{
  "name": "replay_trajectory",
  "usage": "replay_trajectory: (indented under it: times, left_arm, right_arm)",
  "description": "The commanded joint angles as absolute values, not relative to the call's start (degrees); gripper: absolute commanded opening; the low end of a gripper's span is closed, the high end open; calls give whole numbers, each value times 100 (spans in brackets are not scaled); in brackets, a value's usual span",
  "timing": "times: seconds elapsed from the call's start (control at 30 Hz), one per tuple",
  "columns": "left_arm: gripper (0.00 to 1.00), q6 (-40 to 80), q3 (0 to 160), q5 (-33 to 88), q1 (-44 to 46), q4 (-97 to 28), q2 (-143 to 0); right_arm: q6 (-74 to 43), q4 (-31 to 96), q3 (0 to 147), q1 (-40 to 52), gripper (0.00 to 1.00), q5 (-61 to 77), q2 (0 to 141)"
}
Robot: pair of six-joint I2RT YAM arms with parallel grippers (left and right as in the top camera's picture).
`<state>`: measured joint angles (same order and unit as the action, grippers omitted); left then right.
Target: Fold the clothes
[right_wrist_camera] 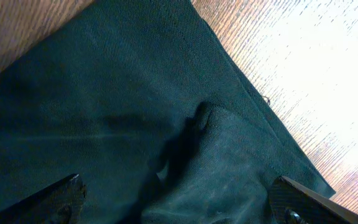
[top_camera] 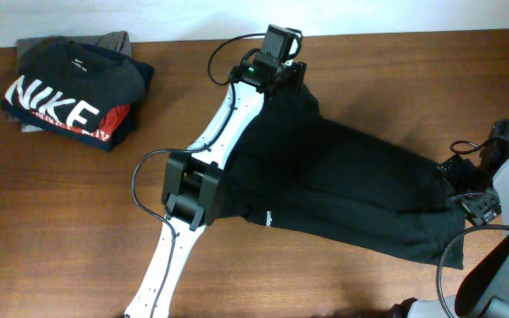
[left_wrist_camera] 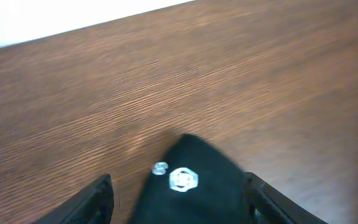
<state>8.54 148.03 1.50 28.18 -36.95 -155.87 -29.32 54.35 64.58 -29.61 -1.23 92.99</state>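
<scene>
My left gripper should move its fingers down and toward the left in the wrist view, since the black top's tagged fabric edge lies below, off-center that way.
The clothes point(top_camera: 343, 185), a plain black top, lie spread across the middle and right of the table, with a tiny white print point(top_camera: 268, 216) near the front edge. My left gripper point(top_camera: 288, 78) is at the top's far end. In the left wrist view its jaws point(left_wrist_camera: 178, 182) stand apart around a pointed corner of the cloth point(left_wrist_camera: 197, 199) that carries small white printed letters point(left_wrist_camera: 183, 179); a gap shows beside the left finger point(left_wrist_camera: 98, 199). My right gripper point(top_camera: 453, 187) hovers over the top's right end, wide open point(right_wrist_camera: 176, 183) above a raised fold point(right_wrist_camera: 216, 155).
A stack of folded garments with a black NIKE T-shirt point(top_camera: 60, 97) on top sits at the back left. The left arm point(top_camera: 210, 168) lies across the top's left edge. The wooden table point(top_camera: 78, 230) ends at a white wall behind.
</scene>
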Motion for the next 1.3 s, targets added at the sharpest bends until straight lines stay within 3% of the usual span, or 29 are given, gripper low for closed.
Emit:
replay_trajectory:
  times: [0.0,0.93,0.97,1.1,1.27]
  left_arm:
    - [66,714,14929,102,2679,-3662,-15911]
    - [65,314,14929,1337,2497,-3465,-16448]
    - [64,314,14929,1337,2497,-3465,-16448]
    - [46,318,14929,1339,2497,-3476,-16453]
    - [41,318,14929,1332,2502,-3470,-16455]
  right_arm:
    - [-2873,5450,6427,-2965,99,-152,9338]
    - [-2875,5522,6429,-2967,99,-62,9338]
    - [-2875,5524,6429,-2967,99,-62,9338]
    - [-2877,5487,6429,-2978,99,-86,9336]
    - [-2897,5201,6429,-3076,95,-565,9338]
